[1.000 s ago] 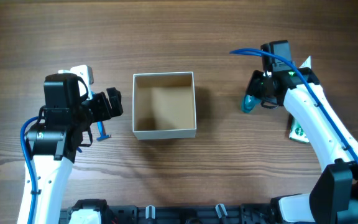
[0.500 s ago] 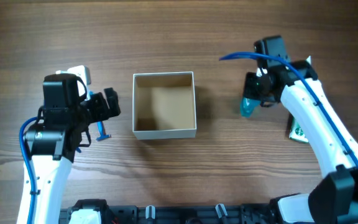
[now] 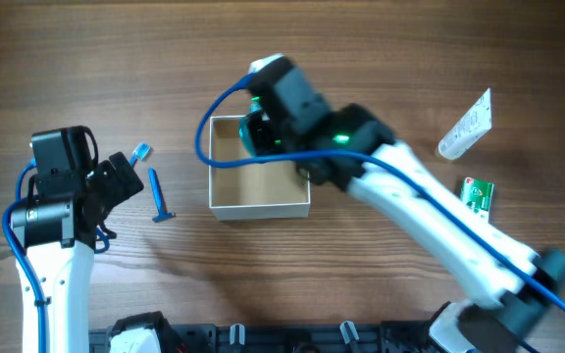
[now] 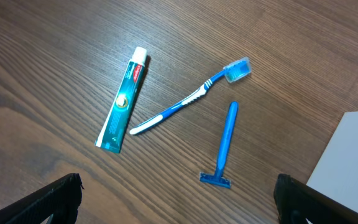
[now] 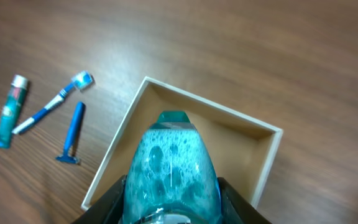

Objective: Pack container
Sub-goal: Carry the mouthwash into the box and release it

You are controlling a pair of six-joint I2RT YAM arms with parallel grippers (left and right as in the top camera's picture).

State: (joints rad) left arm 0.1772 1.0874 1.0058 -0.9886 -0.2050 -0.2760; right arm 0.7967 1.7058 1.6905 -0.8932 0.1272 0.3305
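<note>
My right gripper lowers the teal bottle in toward the container's side (image 3: 231,175) (image 5: 127,149) beside the razor next, since the bottle is still above the container.
The container (image 3: 260,207) is a square white box with a tan inside at the table's middle; it also shows in the right wrist view (image 5: 199,103). My right gripper (image 3: 260,132) is shut on a teal, bubble-filled bottle (image 5: 173,163) and holds it above the box's far left part. My left gripper (image 3: 118,182) is open and empty, left of the box. In the left wrist view its fingers (image 4: 55,200) frame a blue razor (image 4: 224,142), a blue-white toothbrush (image 4: 190,101) and a teal toothpaste tube (image 4: 123,99) on the wood.
A white tube (image 3: 467,126) and a green packet (image 3: 477,196) lie at the far right. The razor (image 3: 160,196) and the toothbrush head (image 3: 141,152) lie between my left gripper and the box. The right arm stretches diagonally across the table's right half.
My right arm swung left from the table's right side to above the box, carrying the teal bottle. My left arm drew back to the left, uncovering the toothbrush head.
</note>
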